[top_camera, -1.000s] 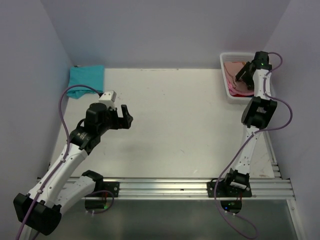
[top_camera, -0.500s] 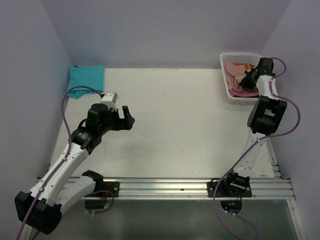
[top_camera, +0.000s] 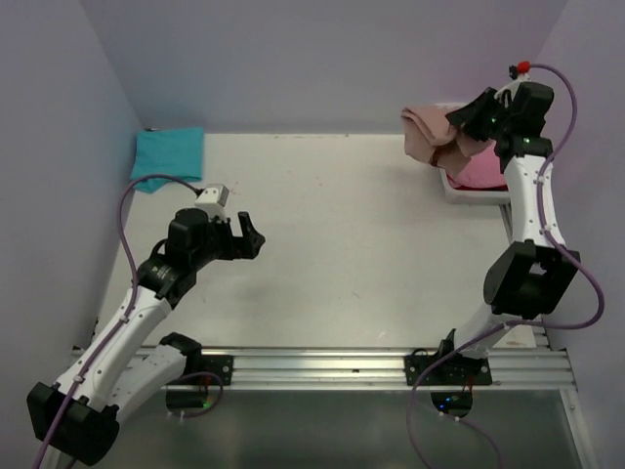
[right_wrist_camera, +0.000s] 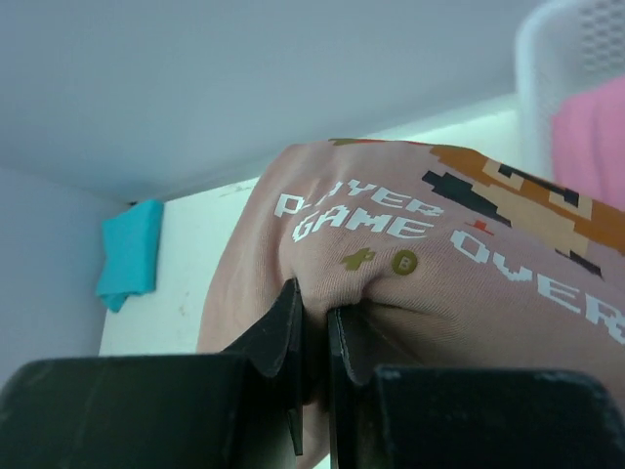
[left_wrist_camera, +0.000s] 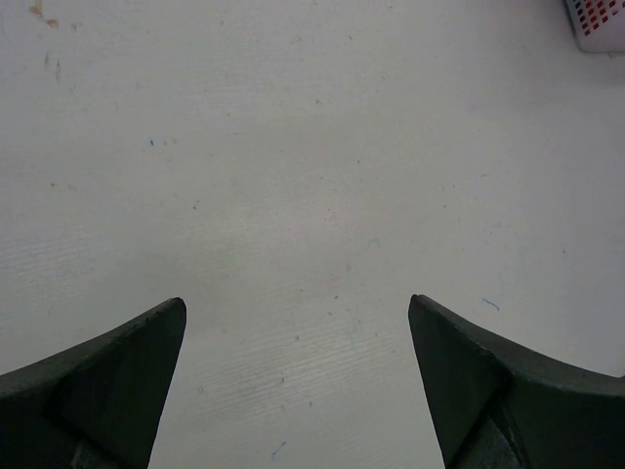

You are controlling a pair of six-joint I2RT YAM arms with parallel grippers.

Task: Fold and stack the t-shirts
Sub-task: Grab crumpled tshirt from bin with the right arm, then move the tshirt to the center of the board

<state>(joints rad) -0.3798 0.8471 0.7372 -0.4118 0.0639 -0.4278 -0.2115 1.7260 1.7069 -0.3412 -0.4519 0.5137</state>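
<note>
The near middle of the table is bare, so next I will carry the salmon-brown t-shirt back and to the left in the top view, lower my right gripper and let go of the t-shirt.
My right gripper [top_camera: 467, 127] [right_wrist_camera: 314, 318] is shut on a pinch of the dusty salmon-brown t-shirt [top_camera: 428, 135] [right_wrist_camera: 439, 264], holding it up above the left edge of the white bin [top_camera: 469, 193]. White text and pixel figures show on its cloth in the right wrist view. The bright pink t-shirt [top_camera: 480, 171] [right_wrist_camera: 591, 132] lies in the bin. The teal t-shirt [top_camera: 169, 156] [right_wrist_camera: 129, 254] lies folded in the far left corner. My left gripper [top_camera: 246, 233] [left_wrist_camera: 296, 322] hangs open over bare table, holding nothing.
The white table [top_camera: 342, 234] is walled at the back and on both sides. A metal rail [top_camera: 371, 369] runs along the near edge. The mesh bin corner [left_wrist_camera: 598, 24] shows at the top right of the left wrist view.
The right gripper shut on the salmon-brown t-shirt in the bin and rose with it, swinging it up and left over the bin's edge. The left arm barely moved.
</note>
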